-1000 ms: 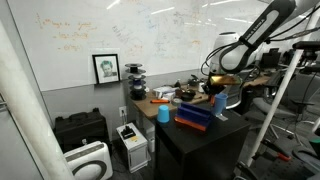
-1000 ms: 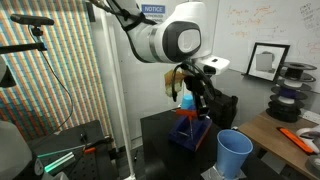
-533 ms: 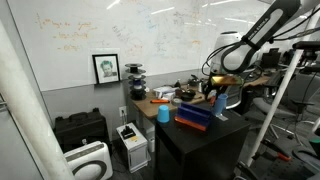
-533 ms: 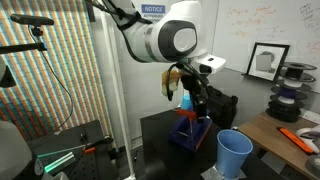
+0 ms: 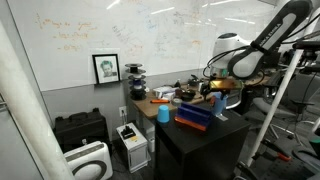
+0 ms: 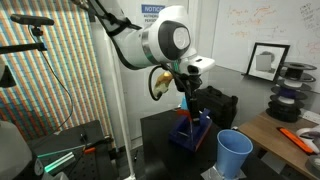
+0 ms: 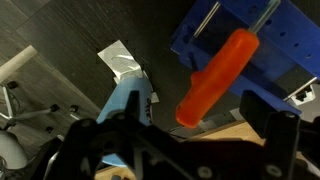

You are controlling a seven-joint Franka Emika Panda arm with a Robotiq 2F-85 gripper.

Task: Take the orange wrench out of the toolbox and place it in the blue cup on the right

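My gripper will move in around the handle next and close its fingers across it. The orange screwdriver's handle point(image 7: 216, 80) is at a slant between my gripper's open fingers and is untouched.
In the wrist view my gripper point(image 7: 196, 100) stands wide open. The orange screwdriver point(image 7: 215, 78) lies slantwise between the jaws, and neither finger touches it. Its shaft rests in the blue toolbox. The blue toolbox point(image 7: 250, 35) fills the upper right behind it. A blue cup point(image 7: 125, 100) shows to the left of the screwdriver, partly hidden by one finger. In both exterior views the gripper point(image 5: 214, 95) point(image 6: 191, 100) hangs over the black table beside the toolbox point(image 5: 195, 117) point(image 6: 192, 131). The blue cup point(image 5: 219, 102) stands just under the gripper.
A brighter cyan cup point(image 5: 163, 113) point(image 6: 234, 153) stands on the far side of the toolbox from the gripper. A silver sheet point(image 7: 122, 62) lies on the black table point(image 5: 200, 140). A cluttered wooden desk point(image 5: 150, 101) adjoins the table. Black boxes point(image 5: 80, 130) sit on the floor.
The jaws are wide open around the orange screwdriver, not yet gripping it. The arm's wrist has turned and lifted slightly above the toolbox.
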